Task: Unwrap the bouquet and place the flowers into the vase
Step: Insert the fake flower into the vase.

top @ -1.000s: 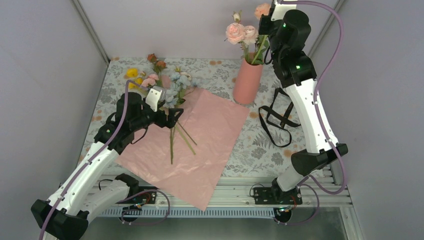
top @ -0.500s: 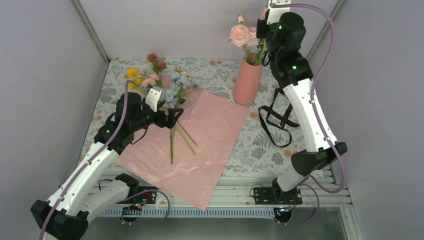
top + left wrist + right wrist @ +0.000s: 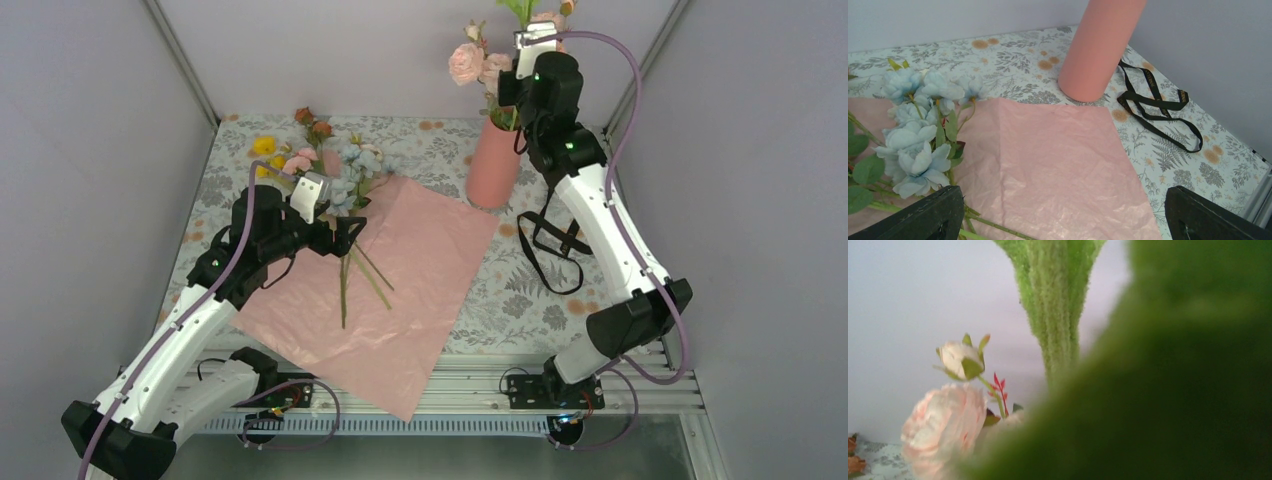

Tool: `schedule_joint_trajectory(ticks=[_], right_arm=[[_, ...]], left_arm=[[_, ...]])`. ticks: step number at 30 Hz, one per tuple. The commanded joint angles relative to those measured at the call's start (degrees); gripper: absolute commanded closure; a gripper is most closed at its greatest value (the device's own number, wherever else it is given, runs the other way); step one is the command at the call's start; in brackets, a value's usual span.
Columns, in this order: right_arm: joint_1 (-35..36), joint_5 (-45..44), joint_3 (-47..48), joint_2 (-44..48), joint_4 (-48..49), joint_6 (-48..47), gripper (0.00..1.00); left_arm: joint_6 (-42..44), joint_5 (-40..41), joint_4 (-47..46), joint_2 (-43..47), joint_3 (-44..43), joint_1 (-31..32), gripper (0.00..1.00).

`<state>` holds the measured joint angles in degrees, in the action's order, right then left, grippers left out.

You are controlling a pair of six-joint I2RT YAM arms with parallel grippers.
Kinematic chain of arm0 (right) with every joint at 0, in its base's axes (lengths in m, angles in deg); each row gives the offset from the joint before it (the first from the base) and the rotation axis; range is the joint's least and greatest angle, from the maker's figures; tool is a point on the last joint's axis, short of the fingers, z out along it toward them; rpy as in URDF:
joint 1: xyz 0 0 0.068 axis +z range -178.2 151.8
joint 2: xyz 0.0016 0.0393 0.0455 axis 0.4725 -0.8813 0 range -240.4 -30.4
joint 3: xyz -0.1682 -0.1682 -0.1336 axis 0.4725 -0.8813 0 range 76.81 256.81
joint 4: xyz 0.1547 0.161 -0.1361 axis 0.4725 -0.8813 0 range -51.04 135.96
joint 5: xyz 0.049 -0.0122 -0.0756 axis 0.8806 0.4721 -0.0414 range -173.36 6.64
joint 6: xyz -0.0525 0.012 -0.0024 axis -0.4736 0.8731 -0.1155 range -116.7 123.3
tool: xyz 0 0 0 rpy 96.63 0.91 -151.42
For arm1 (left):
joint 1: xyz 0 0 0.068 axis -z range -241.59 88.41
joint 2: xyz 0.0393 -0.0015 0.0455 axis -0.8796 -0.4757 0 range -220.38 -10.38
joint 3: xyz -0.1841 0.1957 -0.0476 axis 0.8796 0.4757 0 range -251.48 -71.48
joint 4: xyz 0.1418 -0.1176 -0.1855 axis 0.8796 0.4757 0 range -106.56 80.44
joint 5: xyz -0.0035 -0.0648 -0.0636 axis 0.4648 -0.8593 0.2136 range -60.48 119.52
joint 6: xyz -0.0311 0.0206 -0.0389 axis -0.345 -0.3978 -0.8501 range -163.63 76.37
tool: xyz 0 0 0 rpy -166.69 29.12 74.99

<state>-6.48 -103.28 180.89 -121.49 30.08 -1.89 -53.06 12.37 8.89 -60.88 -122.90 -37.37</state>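
The stems lie flat below the robot's empty left gripper, so it will next tilt its fingers downward and lower onto the bright green stem beside the blue blooms.
The vase (image 3: pixel 494 165) is a salmon-pink cylinder at the back of the table, with pink flowers (image 3: pixel 470 62) standing in it. My right gripper (image 3: pixel 512 100) hangs just above its mouth, shut on a flower stem; a peach bloom (image 3: pixel 548 17) and a green leaf (image 3: pixel 520 8) rise above the wrist. In the right wrist view a blurred green leaf (image 3: pixel 1168 390) hides the fingers. The unwrapped bouquet's other flowers (image 3: pixel 355 165) lie on the open pink sheet (image 3: pixel 410 290). My left gripper (image 3: pixel 345 232) is open over their stems (image 3: pixel 345 285), empty.
A black ribbon (image 3: pixel 555 240) lies looped on the floral tablecloth right of the sheet, also seen beside the vase (image 3: pixel 1100 45) as the ribbon (image 3: pixel 1158 107). Blue blooms (image 3: pixel 913 135) lie by the left finger (image 3: pixel 923 215). Grey walls close in three sides.
My right wrist has shifted left and down over the vase, carrying its flower along; the pink blooms in the vase moved slightly. The left arm has stayed still.
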Motion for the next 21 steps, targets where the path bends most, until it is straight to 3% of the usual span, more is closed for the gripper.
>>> schedule_joint_trajectory(ticks=[1,14,21], right_arm=[[-1.03,-0.82,-6.27,3.00,3.37,1.65,0.96],[-1.76,-2.43,-7.98,5.81,-6.09,10.43,0.67],[-1.76,-0.36,-12.18,11.05,-15.46,15.77,0.36]], left_arm=[[0.82,0.36,-0.24,0.40,0.33,-0.02,0.00],[-0.56,3.40,0.77,0.32,0.25,0.01,0.00],[-5.29,11.83,6.12,-3.97,-2.09,0.02,0.00]])
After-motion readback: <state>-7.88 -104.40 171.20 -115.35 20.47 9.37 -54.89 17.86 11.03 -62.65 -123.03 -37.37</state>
